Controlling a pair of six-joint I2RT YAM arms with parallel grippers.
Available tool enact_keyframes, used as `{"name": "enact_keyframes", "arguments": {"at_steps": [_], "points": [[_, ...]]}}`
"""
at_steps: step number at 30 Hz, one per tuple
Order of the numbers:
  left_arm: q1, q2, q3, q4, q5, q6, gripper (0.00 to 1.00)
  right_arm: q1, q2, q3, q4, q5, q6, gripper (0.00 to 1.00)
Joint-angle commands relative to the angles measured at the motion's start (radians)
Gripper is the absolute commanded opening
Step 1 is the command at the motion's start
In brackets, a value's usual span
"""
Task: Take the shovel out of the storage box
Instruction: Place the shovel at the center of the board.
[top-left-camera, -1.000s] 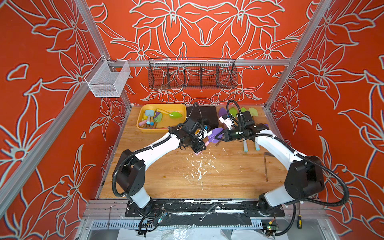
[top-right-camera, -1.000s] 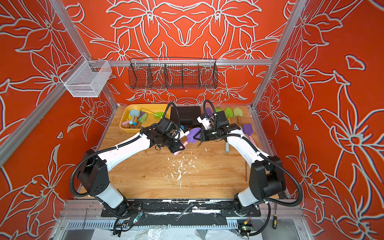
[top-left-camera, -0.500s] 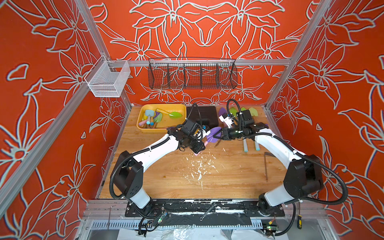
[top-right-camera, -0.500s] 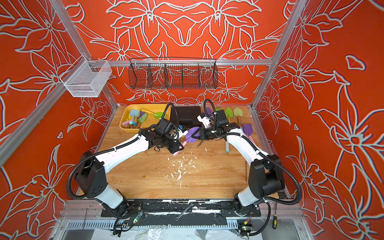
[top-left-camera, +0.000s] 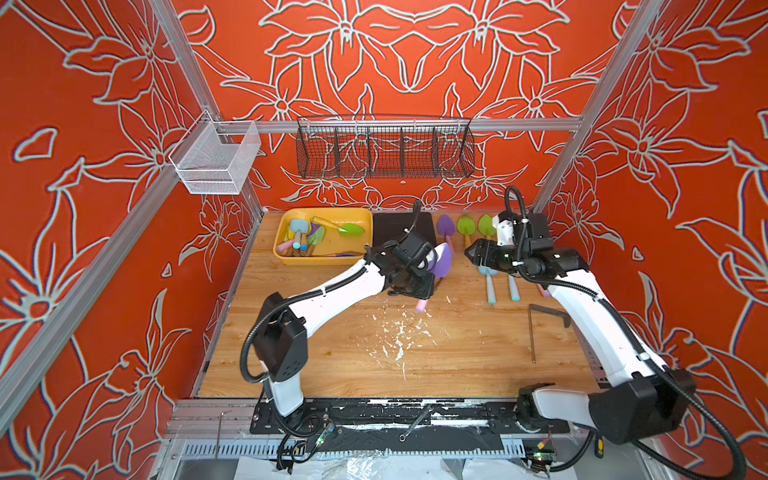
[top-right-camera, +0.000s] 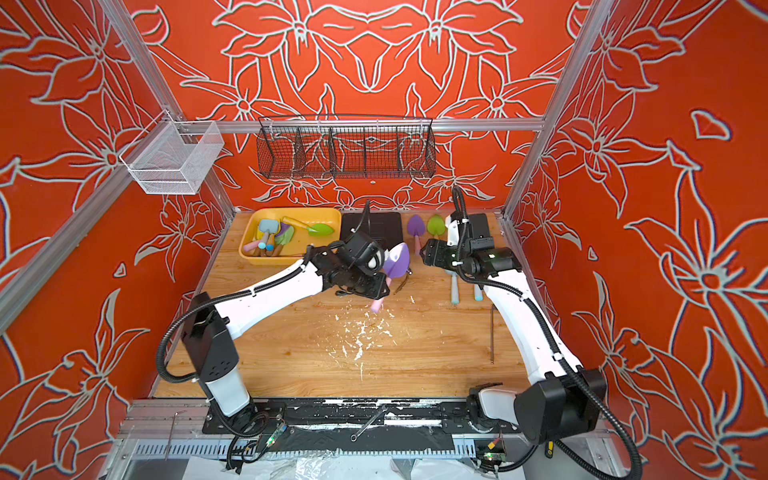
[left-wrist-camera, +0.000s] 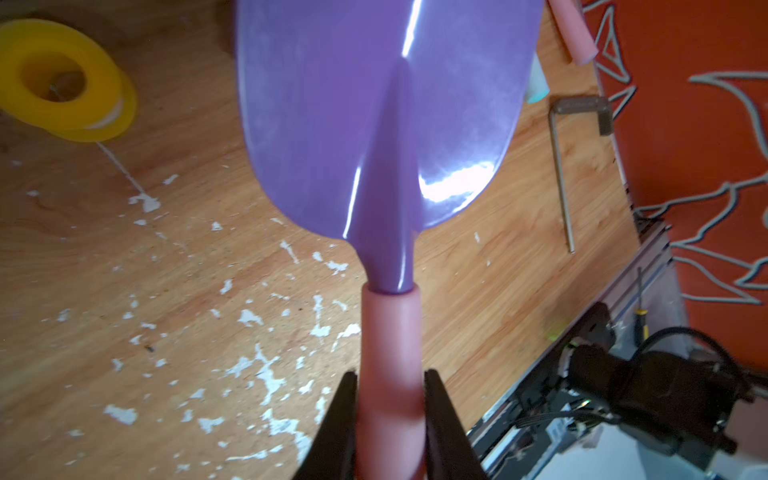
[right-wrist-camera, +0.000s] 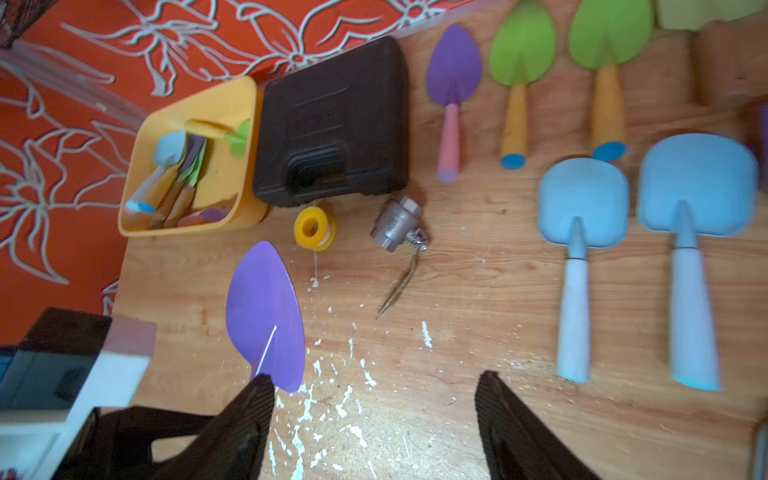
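Note:
My left gripper moves toward the blue shovels next and lowers to release the handle, as the bare wood beside them lies below, beyond the valve.
A purple shovel with a pink handle hangs tilted above the middle of the table, blade up. My left gripper is shut on that handle, and both fingers press its sides. The yellow storage box stands at the back left with several more shovels lying in it, and the held shovel is well outside it. My right gripper is open and empty, just right of the purple blade, which stands by one of its fingertips. Both top views show the blade between the two grippers.
A black tool case sits right of the box. Purple, green and blue shovels lie in rows at the back right. A yellow tape roll, a metal valve and a hex key lie on the wood. Wire baskets hang behind.
My right gripper has gone from shut at the purple blade to open and has drawn back a little to the right. The left gripper keeps its hold on the handle.

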Motion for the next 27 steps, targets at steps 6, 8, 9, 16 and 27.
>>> {"name": "enact_keyframes", "arguments": {"at_steps": [6,8,9,16,27], "points": [[-0.071,0.312,0.366,-0.153,0.003,-0.285,0.00,-0.030,-0.048,0.012,-0.030,0.076,-0.003,0.84],[-0.080,0.402,0.484,-0.201,-0.003,-0.306,0.00,-0.030,-0.046,0.019,-0.026,0.058,-0.009,0.84],[-0.081,0.437,0.522,-0.206,0.000,-0.321,0.00,-0.030,-0.044,0.023,-0.026,0.049,-0.012,0.84],[-0.077,0.664,0.751,-0.199,-0.009,-0.429,0.00,-0.030,-0.051,0.009,0.000,0.010,-0.015,0.84],[-0.063,0.792,0.819,-0.133,0.034,-0.434,0.03,-0.032,-0.077,-0.043,0.042,-0.031,0.002,0.84]]}}
